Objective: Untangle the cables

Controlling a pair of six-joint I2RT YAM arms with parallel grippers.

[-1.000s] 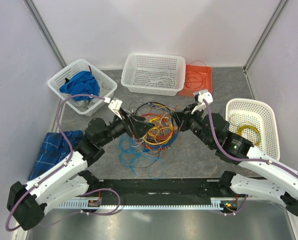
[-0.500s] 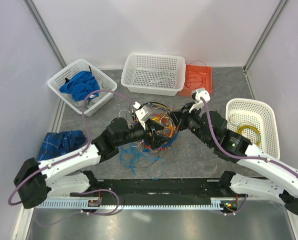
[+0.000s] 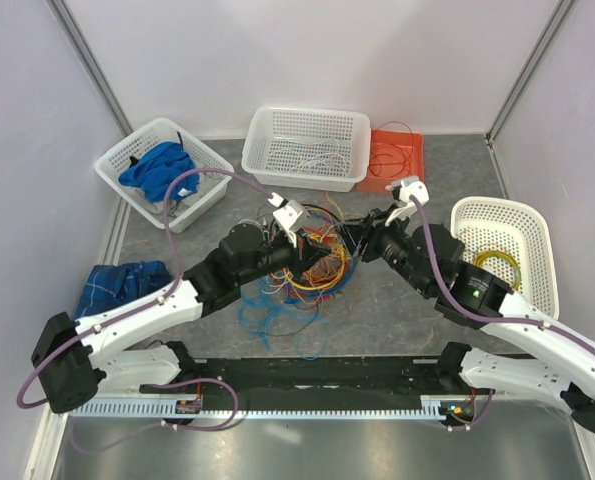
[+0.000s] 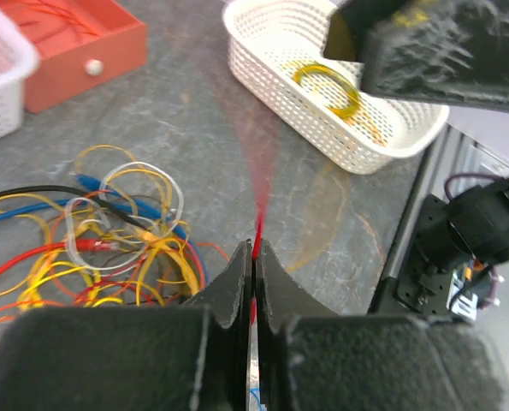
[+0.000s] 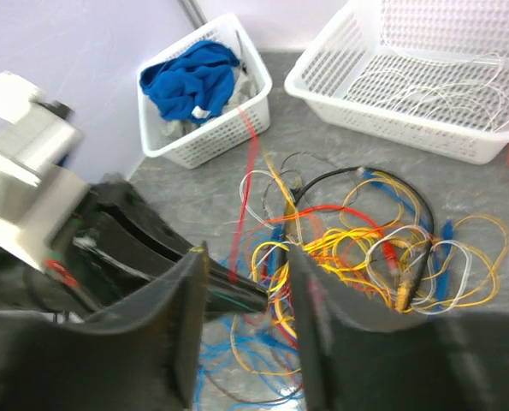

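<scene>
The thin red cable is held over the tangle by my left gripper, so my right gripper will go down to the cable (image 3: pixel 322 270) beside the yellow loops.
The cables (image 3: pixel 315 268) lie in a tangle of yellow, red, orange, blue, black and white loops at the table's middle. My left gripper (image 3: pixel 329 262) reaches into the bunch from the left. In the left wrist view it (image 4: pixel 254 253) is shut on a thin red cable (image 4: pixel 258 224) that runs up and away from the fingertips. My right gripper (image 3: pixel 361 240) faces it from the right, jaws apart. In the right wrist view the right gripper (image 5: pixel 245 253) straddles the left gripper's fingertips (image 5: pixel 237 295), and the red cable (image 5: pixel 250 163) rises between them, blurred.
A white basket (image 3: pixel 112 165) with a blue cloth stands back left. A white basket (image 3: pixel 307 112) with thin white wires is at the back middle, beside an orange tray (image 3: pixel 395 160). An oval white basket (image 3: pixel 467 210) on the right holds a yellow coil. A blue plaid cloth (image 3: pixel 117 285) lies left.
The left arm swung right into the bunch and its gripper shut on the red cable. The right gripper, shut before, has opened its jaws.
</scene>
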